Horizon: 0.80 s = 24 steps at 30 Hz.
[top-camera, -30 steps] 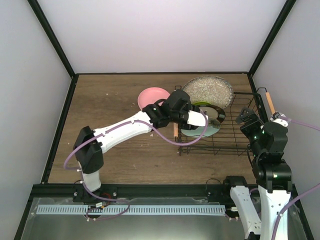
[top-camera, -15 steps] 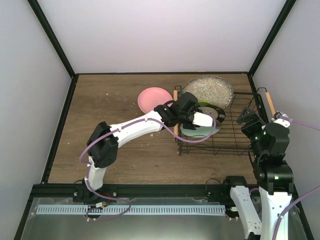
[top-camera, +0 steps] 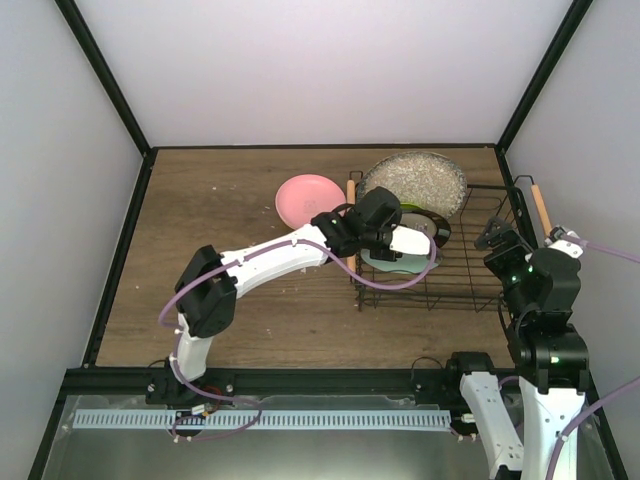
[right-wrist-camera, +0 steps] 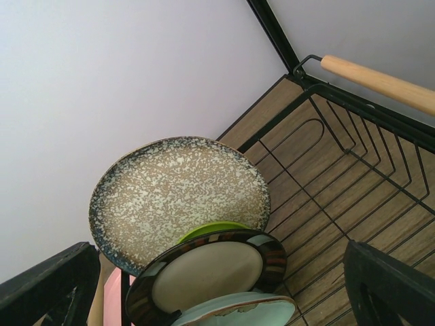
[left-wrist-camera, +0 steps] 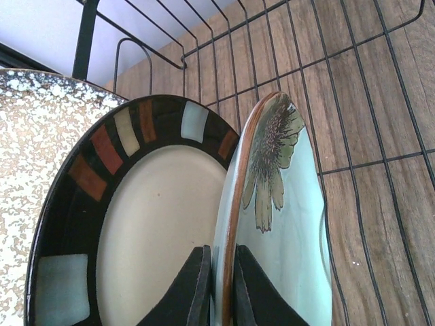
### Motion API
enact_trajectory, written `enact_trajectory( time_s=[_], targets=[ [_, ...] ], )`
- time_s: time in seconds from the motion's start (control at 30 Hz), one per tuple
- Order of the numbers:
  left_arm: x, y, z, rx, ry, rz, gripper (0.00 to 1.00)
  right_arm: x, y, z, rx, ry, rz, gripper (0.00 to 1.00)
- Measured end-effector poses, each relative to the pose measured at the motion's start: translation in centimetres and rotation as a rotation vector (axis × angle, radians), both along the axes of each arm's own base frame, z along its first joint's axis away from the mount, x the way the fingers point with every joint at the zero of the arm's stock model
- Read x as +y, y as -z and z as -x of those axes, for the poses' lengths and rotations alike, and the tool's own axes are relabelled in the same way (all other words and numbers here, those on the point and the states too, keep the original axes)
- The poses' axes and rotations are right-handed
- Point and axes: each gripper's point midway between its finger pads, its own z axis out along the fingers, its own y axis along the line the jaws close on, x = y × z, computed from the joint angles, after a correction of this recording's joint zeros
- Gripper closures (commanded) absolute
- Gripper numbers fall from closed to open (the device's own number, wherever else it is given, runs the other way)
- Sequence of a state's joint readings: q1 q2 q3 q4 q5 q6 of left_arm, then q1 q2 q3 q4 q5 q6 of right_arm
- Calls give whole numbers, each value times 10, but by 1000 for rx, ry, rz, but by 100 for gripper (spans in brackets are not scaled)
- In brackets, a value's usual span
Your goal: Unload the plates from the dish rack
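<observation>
Bare table lies left of my left gripper in the top view, so next I will lift the mint plate, carry it past the pink plate [top-camera: 308, 198] and lower to release.
The black wire dish rack [top-camera: 470, 270] stands at the right of the table. In it stand on edge a speckled grey plate [top-camera: 415, 182], a lime green plate [right-wrist-camera: 211, 231], a cream plate with a dark rim [left-wrist-camera: 156, 217] and, nearest, a mint plate with a flower [left-wrist-camera: 285, 217]. My left gripper [left-wrist-camera: 219, 285] is shut on the mint plate's brown rim, one finger on each face. A pink plate [top-camera: 308, 198] lies flat on the table left of the rack. My right gripper [top-camera: 497, 235] hovers open over the rack's right part, holding nothing.
Wooden rod handles run along the rack's left side [top-camera: 351, 225] and right side [top-camera: 540, 205]. The enclosure's back wall and black corner post [top-camera: 520, 110] stand close behind the rack. Bare wooden table [top-camera: 220, 230] lies left of the pink plate.
My left gripper has reached further right into the rack and closed its fingers on the mint plate's rim. The right arm has barely moved.
</observation>
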State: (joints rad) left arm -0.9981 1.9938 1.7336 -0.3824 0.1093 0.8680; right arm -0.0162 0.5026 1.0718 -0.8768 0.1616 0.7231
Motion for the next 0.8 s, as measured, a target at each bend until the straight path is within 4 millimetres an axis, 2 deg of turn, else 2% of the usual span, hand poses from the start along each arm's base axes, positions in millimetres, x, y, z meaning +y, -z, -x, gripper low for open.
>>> enact_trajectory(
  time_s=[0.23,0.33,0.7,0.8],
  targets=[
    [1,-5,3,5,-11,-16,96,0,0,5,-4,2,-8,0],
    [2,-14,2,12,-26,-18,96,0,0,6,-9,5,-14,0],
    [-7,-71,0,11,-62,94,96,0,-2,7,-20,11,-35,0],
    [-8,-98,0,21,-77,146,96,0,-2,9,-26,12,-40,0]
  ],
)
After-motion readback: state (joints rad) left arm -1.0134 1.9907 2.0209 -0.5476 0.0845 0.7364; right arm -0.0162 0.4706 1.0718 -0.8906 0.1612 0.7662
